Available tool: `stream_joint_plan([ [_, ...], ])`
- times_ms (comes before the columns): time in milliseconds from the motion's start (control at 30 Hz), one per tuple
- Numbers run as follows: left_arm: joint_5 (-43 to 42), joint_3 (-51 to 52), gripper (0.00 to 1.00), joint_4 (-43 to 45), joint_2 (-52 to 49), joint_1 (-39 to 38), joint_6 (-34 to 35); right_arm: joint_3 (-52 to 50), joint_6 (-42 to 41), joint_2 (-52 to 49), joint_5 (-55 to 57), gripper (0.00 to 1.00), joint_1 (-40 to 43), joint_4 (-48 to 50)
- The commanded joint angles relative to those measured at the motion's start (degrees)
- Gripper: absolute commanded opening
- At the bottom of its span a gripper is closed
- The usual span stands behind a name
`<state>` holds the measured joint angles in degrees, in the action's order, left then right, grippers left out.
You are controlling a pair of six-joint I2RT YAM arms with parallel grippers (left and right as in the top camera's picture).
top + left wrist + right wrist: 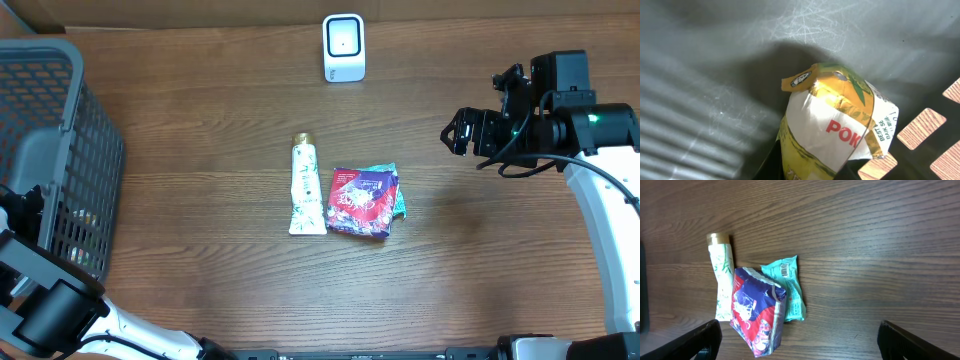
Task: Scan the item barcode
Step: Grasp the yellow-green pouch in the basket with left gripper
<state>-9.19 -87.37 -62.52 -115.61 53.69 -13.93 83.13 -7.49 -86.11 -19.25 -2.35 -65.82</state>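
My left gripper lifts the packet out of the basket next, then lowers it beside the white tube, where the table is empty.
In the left wrist view a yellow and white packet with red letters lies inside the grey basket. My left gripper is shut on its lower end, one dark finger on each side. From overhead that gripper is hidden in the basket. The white scanner stands at the table's far edge. My right gripper hovers open over the right of the table with nothing between its fingers. No barcode shows on the held packet.
At mid-table lie a white tube with a gold cap, a red and blue packet and a teal packet partly under it, its barcode facing up. The basket fills the left edge.
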Motion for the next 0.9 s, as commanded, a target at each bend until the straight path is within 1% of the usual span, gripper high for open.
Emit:
stream_joint_plan([
  [0, 0.2, -3.1, 0.04, -2.6, -1.1, 0.0, 1.6, 0.1, 0.2, 0.2, -0.1, 1.00, -0.2, -0.3],
  [67, 0.2, -8.4, 0.04, -6.5, -1.1, 0.0, 2.5, 0.1, 0.2, 0.2, -0.1, 1.00, -0.2, -0.5],
  [133, -0.3, -16.0, 0.04, -11.5, -1.0, -0.1, 3.5, 0.1, 0.2, 0.2, -0.1, 1.00, -0.2, -0.5],
  [267, -7.8, -34.8, 0.04, -21.2, -1.0, -0.9, 4.0, 0.1, 0.2, 0.2, -0.1, 1.00, -0.2, -0.3],
  [400, -9.9, -54.1, 0.04, -29.1, -0.8, -3.0, 5.3, 0.1, 0.2, 0.2, -0.1, 1.00, -0.2, -0.3],
  [500, -9.9, -68.4, 0.04, -34.0, -0.4, -5.8, 6.5, 0.1, 0.2, 0.2, -0.1, 1.00, -0.2, -0.5],
  [567, -10.0, -75.3, 0.04, -34.3, 0.6, -8.3, 8.6, 0.1, 0.2, 0.2, -0.1, 1.00, -0.2, -0.6],
  [667, -10.4, -79.7, 0.04, -34.3, 4.0, -13.9, 9.7, 0.1, 0.2, 0.2, -0.1, 1.00, -0.2, -0.5],
  [767, -10.6, -79.8, 0.04, -34.3, 7.5, -21.1, 10.4, 0.1, 0.2, 0.2, -0.1, 1.00, -0.2, -0.6],
  [833, -10.8, -78.9, 0.04, -34.3, 9.1, -27.6, 10.8, 0.1, 0.2, 0.2, -0.1, 1.00, -0.2, -0.5],
  [867, -10.3, -77.9, 0.04, -34.3, 9.7, -32.1, 10.8, 0.1, 0.2, 0.2, -0.1, 1.00, -0.2, -0.5],
])
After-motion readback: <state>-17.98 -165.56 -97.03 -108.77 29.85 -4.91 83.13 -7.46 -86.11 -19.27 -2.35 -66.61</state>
